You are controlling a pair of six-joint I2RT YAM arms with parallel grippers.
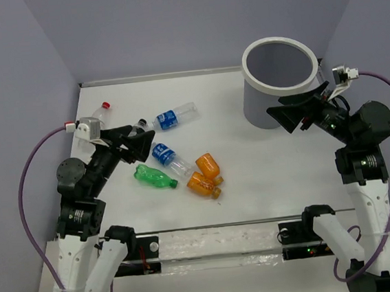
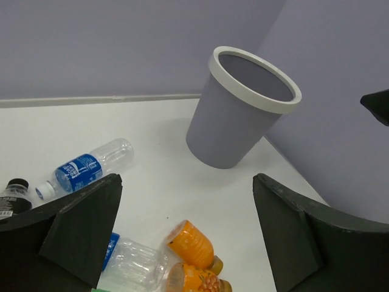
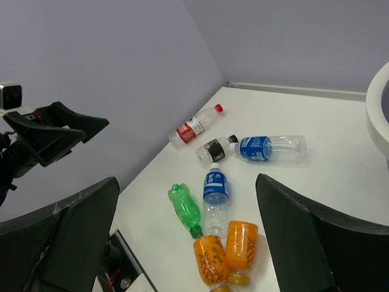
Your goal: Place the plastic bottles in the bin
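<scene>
The far blue-labelled bottle's middle (image 1: 175, 116) (image 2: 97, 165) is outward of the robot's left gripper and below it, so the left gripper will next tip down and lower outward onto that bottle's middle.
Several plastic bottles lie on the white table left of centre: a red-labelled clear one (image 1: 99, 115), a black-labelled one (image 1: 140, 126), two blue-labelled clear ones (image 1: 173, 117) (image 1: 168, 155), a green one (image 1: 153, 177) and two orange ones (image 1: 208, 165) (image 1: 202, 184). The grey bin (image 1: 260, 108) with a white rim stands upright at the back right. My left gripper (image 1: 134, 143) is open and empty, above the table just left of the bottles. My right gripper (image 1: 296, 115) is open and empty, beside the bin's front right. The bin (image 2: 237, 115) and orange bottles (image 2: 191, 243) show in the left wrist view.
Lilac walls close in the table at the back and both sides. A clear bar (image 1: 217, 237) runs along the near edge between the arm bases. In the right wrist view the bottles (image 3: 214, 194) lie in a cluster and the bin's rim (image 3: 380, 115) is at the right edge.
</scene>
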